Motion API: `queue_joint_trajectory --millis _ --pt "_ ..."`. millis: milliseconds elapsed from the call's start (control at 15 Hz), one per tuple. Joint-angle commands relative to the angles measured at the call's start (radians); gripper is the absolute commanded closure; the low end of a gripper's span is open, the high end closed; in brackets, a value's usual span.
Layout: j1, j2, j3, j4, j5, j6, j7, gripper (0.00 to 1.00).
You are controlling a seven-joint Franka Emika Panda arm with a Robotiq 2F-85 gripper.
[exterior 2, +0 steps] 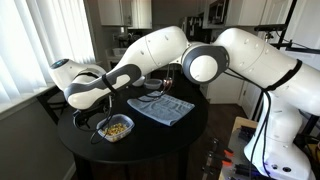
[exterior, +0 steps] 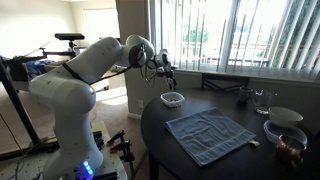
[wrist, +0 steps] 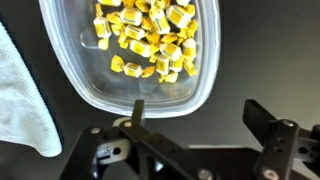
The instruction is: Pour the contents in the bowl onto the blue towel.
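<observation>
The rim's rounded corner point(exterior: 181, 95) point(wrist: 202, 99) is away from the towel, and my gripper should go down and shift toward the bowl, onto that corner.
The small whitish bowl point(wrist: 82, 82) fills the top of the wrist view and holds the contents point(wrist: 150, 38), several small yellow-brown bits. It stands on the dark round table in both exterior views point(exterior: 173, 98) point(exterior 2: 117, 128). The blue towel point(exterior: 210, 135) lies flat beside it, also visible in an exterior view point(exterior 2: 162, 108) and at the left edge of the wrist view point(wrist: 22, 100). My gripper point(wrist: 200, 115) is open and empty, just above the bowl's near rim. One finger overlaps the rim and the other is over bare table. It shows in both exterior views point(exterior: 168, 80) point(exterior 2: 100, 119).
The dark round table point(exterior: 165, 135) carries a larger white bowl point(exterior: 286, 115) and a copper mug with brown contents point(exterior: 286, 140) at its far side. Window blinds run behind the table. The robot base stands beside the table edge.
</observation>
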Motion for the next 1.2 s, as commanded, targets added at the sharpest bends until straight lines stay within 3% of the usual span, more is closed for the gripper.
queue_joint_trajectory --millis 0,67,133,267,867,1000,1133 --pt "-0.015 0.039 0.008 0.044 0.019 -0.084 -0.026 0.00" --pt "-0.019 0.045 0.011 0.045 0.021 -0.089 -0.028 0.00" --pt "-0.024 0.051 0.017 0.042 0.025 -0.086 -0.032 0.25" --pt "-0.037 0.063 0.033 0.039 0.040 -0.075 -0.038 0.33" --pt "-0.063 0.064 0.075 0.029 0.067 -0.058 -0.016 0.93" --pt "-0.065 0.055 0.073 0.029 0.064 -0.051 -0.010 1.00" --pt "-0.071 0.046 0.074 0.030 0.066 -0.042 -0.007 1.00"
